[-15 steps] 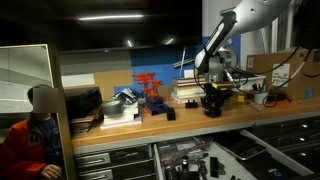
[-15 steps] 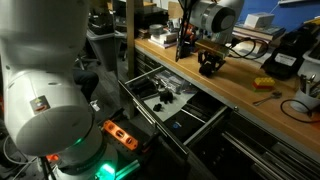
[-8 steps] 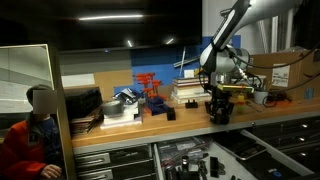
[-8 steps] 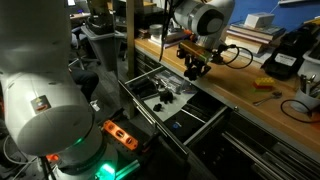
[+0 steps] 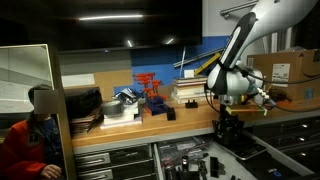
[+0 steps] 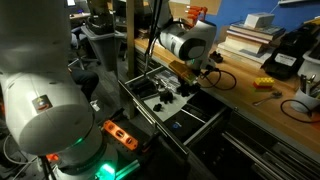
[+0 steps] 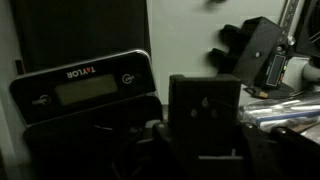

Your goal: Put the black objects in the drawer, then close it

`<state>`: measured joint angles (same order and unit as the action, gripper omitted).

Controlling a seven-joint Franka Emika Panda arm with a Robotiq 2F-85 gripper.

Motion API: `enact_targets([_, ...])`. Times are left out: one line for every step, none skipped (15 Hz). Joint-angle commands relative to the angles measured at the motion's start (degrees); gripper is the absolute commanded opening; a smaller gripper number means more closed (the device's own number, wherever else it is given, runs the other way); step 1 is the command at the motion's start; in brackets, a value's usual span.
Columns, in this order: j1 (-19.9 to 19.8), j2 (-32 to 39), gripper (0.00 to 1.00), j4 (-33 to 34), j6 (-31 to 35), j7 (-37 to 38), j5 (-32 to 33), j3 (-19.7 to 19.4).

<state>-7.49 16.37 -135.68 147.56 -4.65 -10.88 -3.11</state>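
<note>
I should next lower the black block in my gripper onto the bare part of the drawer's bottom, between the Taylor scale and the further black piece.
My gripper hangs below the bench edge, over the open drawer. It is shut on a black block, which fills the wrist view between the two fingers. In an exterior view the gripper is just above the drawer's back part. Small black pieces lie on the drawer's light floor. Another black object sits on the wooden bench top beside the red-orange rack. A further black piece shows at the upper right of the wrist view.
A Taylor digital scale lies in the drawer below the gripper. Stacked books and a cardboard box stand on the bench. A person in red sits far off to one side. Cables and yellow tools lie on the bench.
The arm has carried the black block off the bench top, sideways and down past the bench edge, to over the open drawer. The gripper stays shut on it.
</note>
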Motion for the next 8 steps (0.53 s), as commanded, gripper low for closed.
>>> enact_targets([-1.10, 1.21, 0.25, -2.70, 5.81, -1.46, -1.97, 0.84])
enact_targets([-1.58, 1.75, 0.25, -3.05, 6.67, -2.01, -2.46, 1.21])
enact_targets([-2.10, 2.31, 0.25, -3.18, 7.08, -2.56, -3.14, 1.67])
enact_targets([-2.84, 2.88, 0.25, -3.11, 7.11, -3.74, -4.29, 2.44])
enact_targets([-4.00, 3.32, 0.25, -2.83, 6.40, -5.94, -6.10, 3.80])
enact_targets([-4.87, 3.87, 0.25, -2.41, 5.98, -7.62, -7.71, 4.99])
enact_targets([-5.67, 4.23, 0.25, -2.03, 5.60, -9.49, -9.30, 6.12])
enact_targets([-6.45, 4.61, 0.25, -1.56, 5.32, -11.39, -11.04, 7.30])
